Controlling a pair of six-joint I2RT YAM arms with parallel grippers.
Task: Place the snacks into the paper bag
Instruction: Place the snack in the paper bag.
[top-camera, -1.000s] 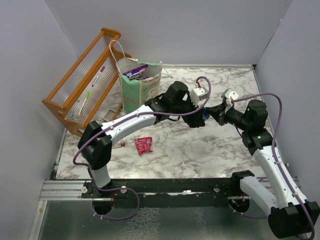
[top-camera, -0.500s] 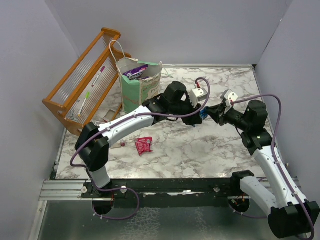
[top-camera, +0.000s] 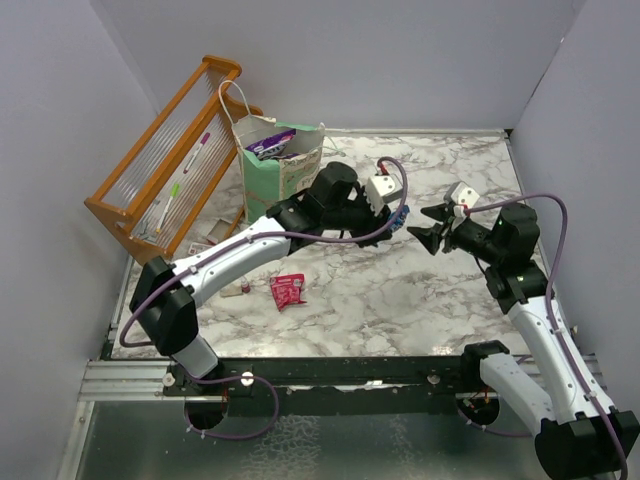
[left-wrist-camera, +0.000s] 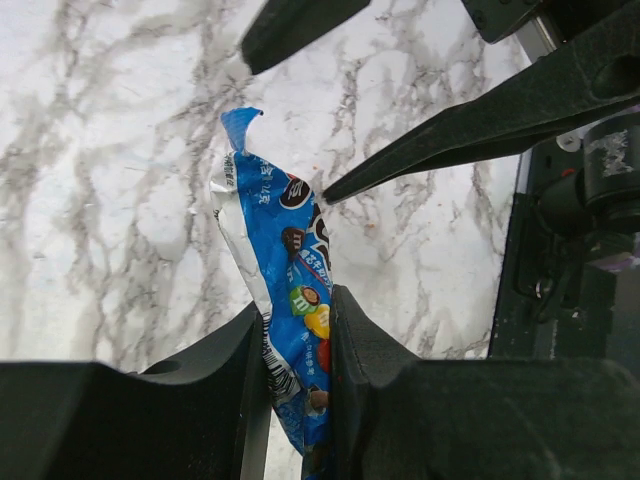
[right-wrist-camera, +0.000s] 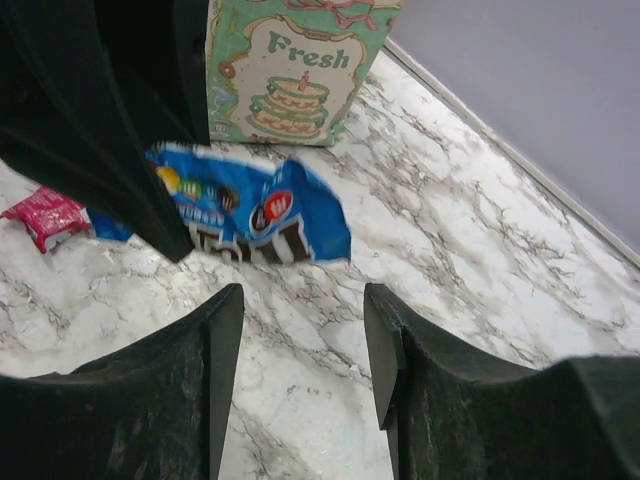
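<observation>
I will next move my left gripper outward over the bag's opening (top-camera: 283, 142), which is to its left in the top view, and let go of the blue packet (top-camera: 403, 213) where another snack sits.
A blue snack packet (left-wrist-camera: 283, 255) hangs above the marble table, and my left gripper (left-wrist-camera: 298, 305) is shut on its lower half. From above, that left gripper (top-camera: 399, 217) hovers mid-table with the blue packet (top-camera: 403, 213) at its tip. Just to its right my right gripper (top-camera: 431, 228) stands open, apart from the packet. Its wrist view shows the open right gripper (right-wrist-camera: 300, 300) with the blue packet (right-wrist-camera: 255, 215) beyond its tips. The mint-green paper bag (top-camera: 281, 180) stands back left with a purple snack (top-camera: 270, 143) in its mouth. A red snack (top-camera: 288, 290) lies on the table.
An orange slatted rack (top-camera: 165, 160) leans against the left wall beside the bag. A tiny red-capped tube (top-camera: 245, 288) lies left of the red snack. Grey walls close in the table (top-camera: 400, 310) on three sides.
My right gripper has opened, let go of the blue packet and risen slightly. My left gripper has shut on the packet and carried it slightly left.
</observation>
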